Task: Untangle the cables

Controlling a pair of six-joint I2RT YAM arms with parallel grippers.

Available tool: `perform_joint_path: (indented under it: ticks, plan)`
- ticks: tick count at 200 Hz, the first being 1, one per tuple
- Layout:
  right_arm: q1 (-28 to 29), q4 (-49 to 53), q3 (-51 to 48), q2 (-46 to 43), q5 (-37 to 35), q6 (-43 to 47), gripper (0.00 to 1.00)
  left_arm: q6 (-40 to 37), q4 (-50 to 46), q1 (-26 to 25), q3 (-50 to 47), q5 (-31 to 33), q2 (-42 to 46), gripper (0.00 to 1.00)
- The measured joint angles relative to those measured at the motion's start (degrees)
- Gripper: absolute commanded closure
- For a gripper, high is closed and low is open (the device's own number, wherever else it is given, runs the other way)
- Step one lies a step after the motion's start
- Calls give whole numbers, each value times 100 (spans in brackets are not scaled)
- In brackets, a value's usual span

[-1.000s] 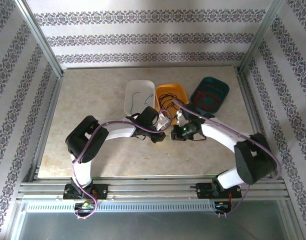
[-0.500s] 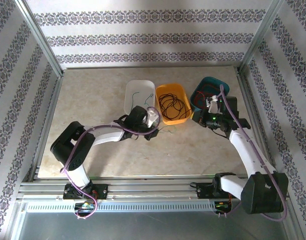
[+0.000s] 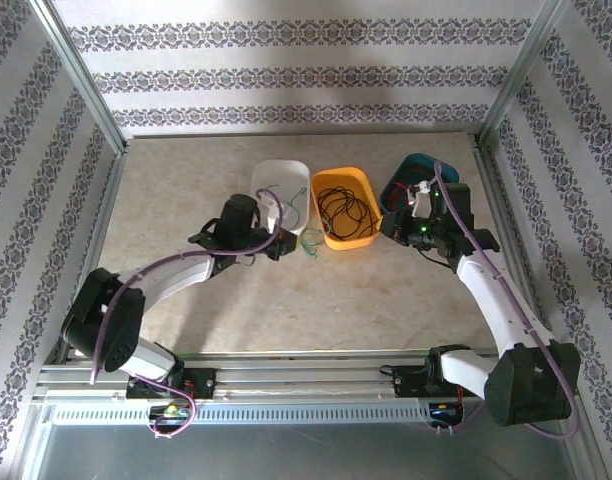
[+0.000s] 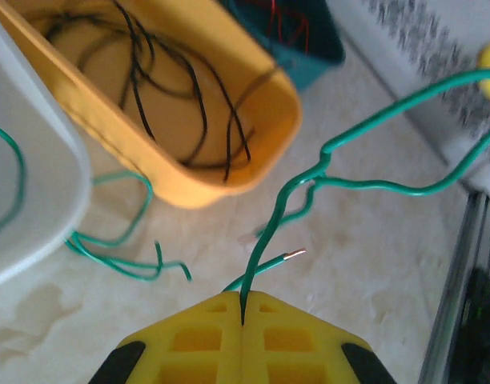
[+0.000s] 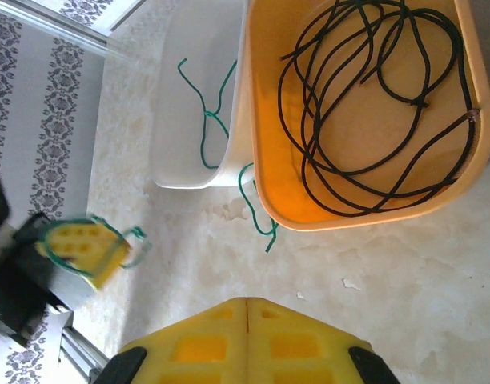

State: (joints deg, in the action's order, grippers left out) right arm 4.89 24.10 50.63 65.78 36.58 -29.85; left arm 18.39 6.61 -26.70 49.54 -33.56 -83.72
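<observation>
My left gripper holds the thin green cable [image 4: 303, 186] and should next carry it outward and release it over the white tray [image 4: 29, 172], which lies outward of the gripper and holds green cable.
My left gripper [image 4: 243, 310] is shut on a thin green cable [image 4: 303, 186], which rises from the yellow jaws and bends away to the right. From above, the left gripper [image 3: 278, 214] hangs at the white tray's [image 3: 263, 178] near left edge. Another green cable [image 4: 117, 258] lies on the table by the trays [image 3: 311, 245], and one lies in the white tray [image 5: 205, 120]. Black cables [image 5: 365, 120] coil in the orange tray [image 3: 364, 232]. A red cable [image 4: 297, 32] shows in the teal tray [image 3: 448, 172]. My right gripper [image 5: 247, 304] is shut with nothing in it, at the teal tray's near left corner [image 3: 418, 203].
The three trays stand side by side at the back middle of the marble tabletop [image 3: 186, 190]. Metal frame posts [image 3: 86, 85] and patterned walls close in the sides and back. A rail [image 3: 306, 375] runs along the near edge.
My left gripper has swung left and back from the orange tray's front to the white tray, carrying the green cable. My right gripper left the centre and now hangs by the teal tray.
</observation>
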Motion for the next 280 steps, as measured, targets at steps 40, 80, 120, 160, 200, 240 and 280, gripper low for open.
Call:
perform_joint_path:
  ticks: [40, 80, 120, 160, 200, 240, 280]
  plan:
    - [361, 9, 11, 197, -284, 2, 93, 767, -258, 634, 1040, 573, -551, 100]
    - [699, 59, 92, 345, -529, 22, 92, 1360, -595, 929, 1996, 975, -1860, 93]
    - [1001, 203, 146, 345, -820, 192, 82, 1558, -726, 957, 2035, 1167, -2162, 31]
    - [1460, 240, 149, 603, -1005, 262, 77, 1309, -632, 922, 2028, 1008, -1696, 27]
    - [1521, 190, 146, 848, -1073, 164, 76, 638, -1189, 407, 1917, 1071, -1154, 24]
    - [1502, 136, 149, 866, -1093, 144, 75, 407, -1797, -389, 1246, 1360, -1067, 22]
    - [1473, 109, 149, 951, -1091, 144, 75, 426, -2149, -557, 1392, 1749, -1602, 22]
